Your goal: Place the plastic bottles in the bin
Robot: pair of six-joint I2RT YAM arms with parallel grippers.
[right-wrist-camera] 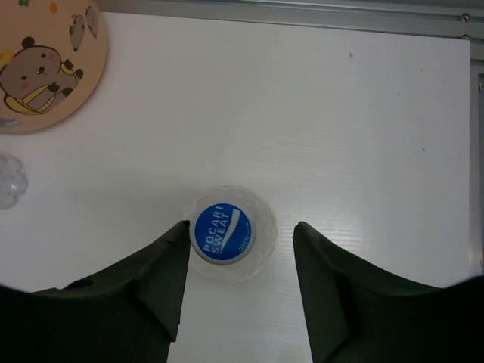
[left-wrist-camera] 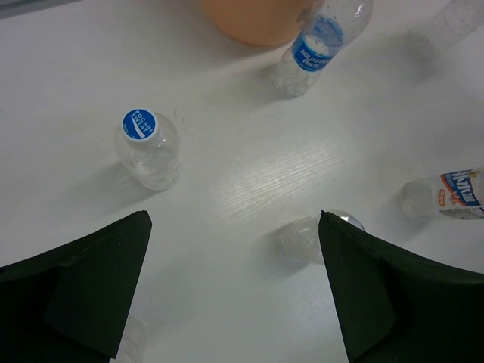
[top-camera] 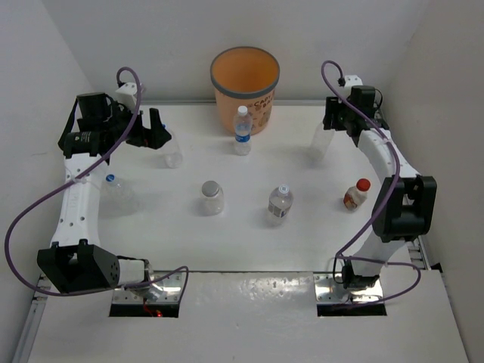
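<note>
The white cap by the bin is below the robot's left gripper, to the gripper's right in the top view, so the left gripper should sweep across and down onto the cap.
The orange bin [top-camera: 244, 79] stands at the back centre of the table. Several clear plastic bottles stand on the table: a white-capped one [top-camera: 242, 130] before the bin, a grey-capped one [top-camera: 212, 197], a blue-capped one [top-camera: 280, 203] and a brownish red-capped one [top-camera: 356, 194]. My right gripper [right-wrist-camera: 240, 225] hangs over a bottle with a blue cap [right-wrist-camera: 223, 233]. Its jaws straddle the bottle: the left finger [right-wrist-camera: 170, 265] is close to the cap, the right finger [right-wrist-camera: 318, 265] stands apart. My left gripper [left-wrist-camera: 234, 219] is wide open above bare table, near a blue-capped bottle [left-wrist-camera: 144, 147].
Another blue-capped bottle [top-camera: 113, 187] stands beside the left arm, and a clear one [top-camera: 172, 151] just below the left gripper [top-camera: 157, 132]. White walls close the table on three sides. A bottle [left-wrist-camera: 314, 236] is half hidden behind the left gripper's right finger.
</note>
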